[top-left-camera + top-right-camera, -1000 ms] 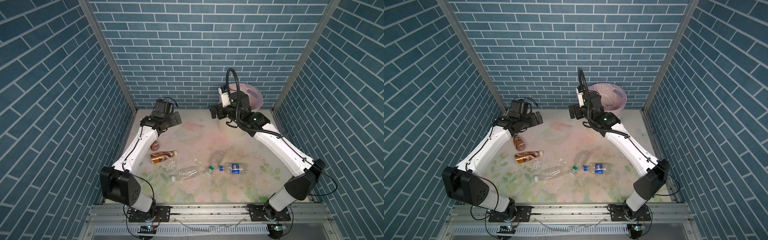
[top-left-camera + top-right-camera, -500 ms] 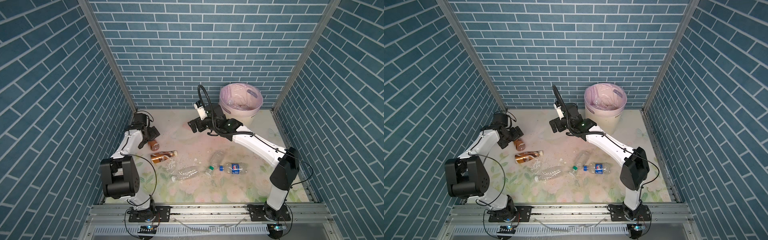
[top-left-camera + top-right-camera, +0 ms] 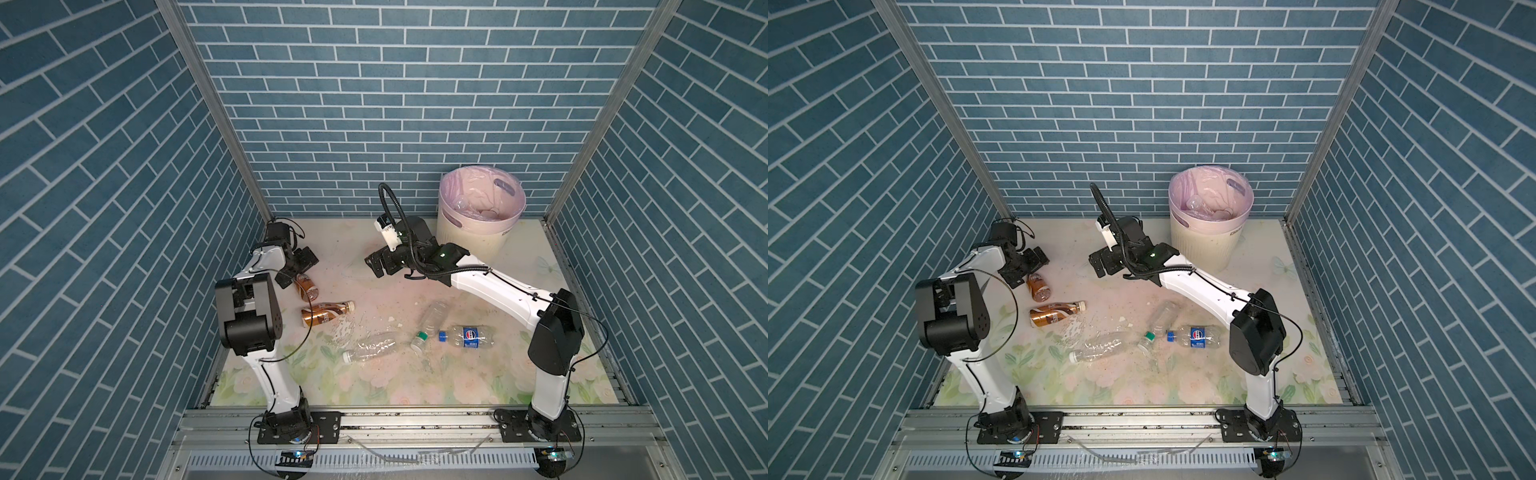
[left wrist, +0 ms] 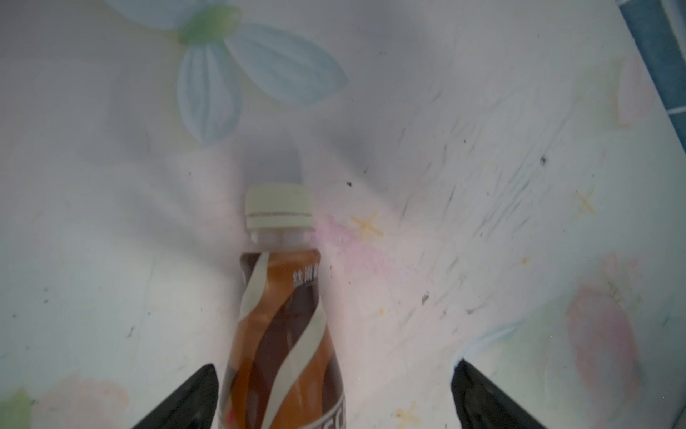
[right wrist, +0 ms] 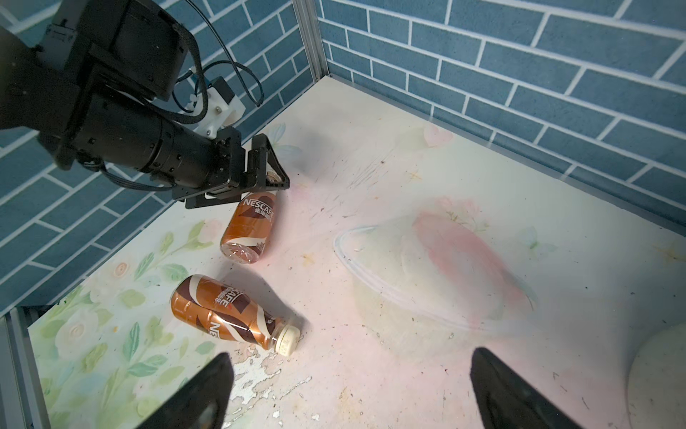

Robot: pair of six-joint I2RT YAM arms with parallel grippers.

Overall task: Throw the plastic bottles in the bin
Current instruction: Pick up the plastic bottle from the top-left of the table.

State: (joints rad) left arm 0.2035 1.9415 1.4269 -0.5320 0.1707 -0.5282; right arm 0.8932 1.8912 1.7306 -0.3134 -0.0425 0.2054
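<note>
The left gripper moves down around the brown bottle's neck (image 4: 283,241) below it next and closes there, because the bottle narrows toward the white cap.
Two brown bottles lie at the far left: one (image 3: 306,286) (image 5: 250,226) between the fingers of my open left gripper (image 3: 297,270) (image 4: 334,367), nearer one finger, white cap pointing away; the other (image 3: 326,312) (image 5: 222,312) lies just in front. Two clear bottles (image 3: 372,345) (image 3: 430,320) and a blue-labelled one (image 3: 467,336) lie mid-table. The cream bin (image 3: 469,243) with its pink liner stands at the far right, with clear bottles inside. My right gripper (image 3: 380,264) (image 5: 352,356) hovers open and empty left of the bin.
Blue brick walls close in three sides. A faint flower print shows on the table ahead of the right gripper. Paint is flaking (image 5: 260,379) near the second brown bottle.
The right gripper left the bin's rim, swinging left and down over the far middle. The left gripper dropped back and left onto the brown bottle. Both stayed open.
</note>
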